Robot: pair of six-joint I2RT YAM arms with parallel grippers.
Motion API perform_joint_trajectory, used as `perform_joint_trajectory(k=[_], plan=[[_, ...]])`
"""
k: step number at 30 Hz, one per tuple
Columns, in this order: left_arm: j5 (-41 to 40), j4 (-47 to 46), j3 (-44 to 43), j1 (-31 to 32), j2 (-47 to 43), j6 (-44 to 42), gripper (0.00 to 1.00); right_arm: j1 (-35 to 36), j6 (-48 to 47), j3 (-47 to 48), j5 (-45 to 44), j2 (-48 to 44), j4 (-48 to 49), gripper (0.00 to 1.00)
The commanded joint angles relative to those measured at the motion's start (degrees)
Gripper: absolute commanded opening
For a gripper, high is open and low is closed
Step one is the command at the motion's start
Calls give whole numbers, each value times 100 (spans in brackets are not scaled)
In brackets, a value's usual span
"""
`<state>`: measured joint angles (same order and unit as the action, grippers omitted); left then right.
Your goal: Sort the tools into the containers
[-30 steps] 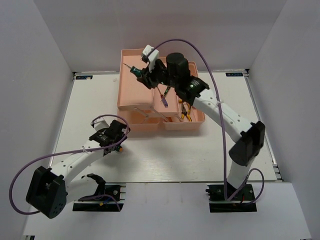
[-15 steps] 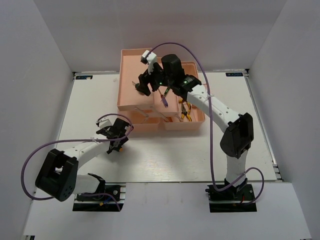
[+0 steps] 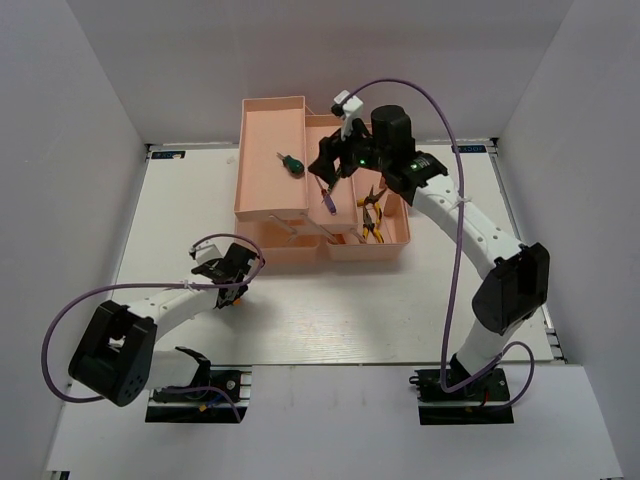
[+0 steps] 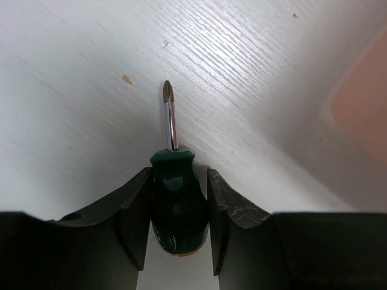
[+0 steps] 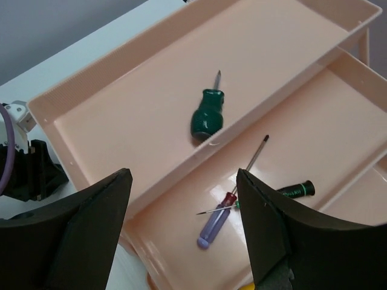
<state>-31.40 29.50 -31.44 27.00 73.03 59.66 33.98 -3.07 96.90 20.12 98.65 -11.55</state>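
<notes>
The robot needs to move its left gripper up and outward next, over the bare bottom of the toolbox's upper tray, and let go of the screwdriver beside the green-handled one, since its stubby shape matches.
The salmon-pink toolbox (image 3: 262, 125) stands open at the far middle of the table. A green-handled stubby screwdriver (image 3: 290, 163) lies in its upper left tray, also seen in the right wrist view (image 5: 207, 115). The purple-handled screwdriver (image 3: 329, 203) (image 5: 216, 222) lies in the tray beside it, and yellow-handled pliers (image 3: 372, 218) lie in the right part. My right gripper (image 3: 327, 166) (image 5: 184, 241) hovers open and empty above the box. My left gripper (image 3: 234, 283) (image 4: 179, 176) is shut on the orange-green stubby screwdriver (image 4: 178, 202), which lies on the table (image 4: 91, 90).
A slim dark-handled tool (image 5: 295, 190) lies crossed with the purple screwdriver. The toolbox's front tray (image 3: 290, 245) sits just beyond my left gripper. White walls close in the table on the left, right and back.
My right gripper let the green screwdriver go into the upper left tray and drew back to the right, open. My left gripper moved over the orange-green screwdriver and closed on it.
</notes>
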Motion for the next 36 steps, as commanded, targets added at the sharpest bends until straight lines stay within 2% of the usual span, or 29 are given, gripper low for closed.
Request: perform_joint_trajectory(k=[1, 2, 4, 6, 7, 9, 10, 11, 12, 15, 18, 19, 23, 27, 29, 30, 32, 34, 35, 36], plan=[[406, 205, 69, -29, 53, 134, 20, -171, 202, -171, 167, -285, 250, 76], [406, 319, 16, -29, -156, 134, 11, -207, 228, -285, 203, -355, 267, 76], [301, 871, -178, 24, -525, 134, 2, -321, 176, -365, 229, -495, 276, 76], [239, 1389, -353, 24, -1374, 395, 0, -400, 79, -602, 151, -566, 276, 90], [152, 2001, -406, 24, -1710, 519, 0, -427, -95, -715, 107, -679, 328, 90], [-129, 2462, -608, -37, -2405, 600, 0, -471, -220, -1181, -139, -865, 408, 90], [-260, 2778, -713, -37, -2947, 695, 0, -488, -316, -1304, -209, -996, 425, 78], [-505, 2868, -984, -37, -3127, 696, 0, -558, -360, -1627, -228, -1110, 460, 52], [-603, 2869, -1152, -37, -3207, 696, 0, -585, -370, -1700, -236, -1172, 443, 1], [-736, 2747, -1925, -37, -2858, 416, 0, -752, -291, -1727, -27, -1138, -37, 0], [-561, 1948, -2629, -37, -2218, -356, 0, -910, -229, -1832, 88, -1190, -268, 0], [-378, 1415, -2935, -37, -2041, -863, 0, -936, -229, -1929, 89, -1208, -303, 0], [28, 621, -3841, -90, -952, -1744, 0, -1033, -229, -2131, 229, -1348, -391, 0], [292, 233, -4781, -143, 78, -2090, 0, -1130, -290, -2333, 413, -1506, -576, 0], [344, -64, -4932, -204, 429, -2247, 0, -1139, -308, -2483, 467, -1559, -576, 3], [345, -119, -5003, -257, 544, -2248, 0, -1148, -386, -2518, 519, -1629, -568, 5], [423, -120, -5257, -309, 816, -2300, 0, -1148, -492, -2676, 633, -1726, -594, 19], [643, -172, -5555, -362, 1299, -2389, 1, -1156, -746, -2755, 923, -1814, -611, 38], [757, -172, -5661, -363, 1458, -2441, 16, -1148, -956, -2764, 1037, -1867, -664, 53], [958, -172, -5828, -363, 1590, -2494, 27, -1148, -1054, -2747, 1421, -1858, -716, 58]])
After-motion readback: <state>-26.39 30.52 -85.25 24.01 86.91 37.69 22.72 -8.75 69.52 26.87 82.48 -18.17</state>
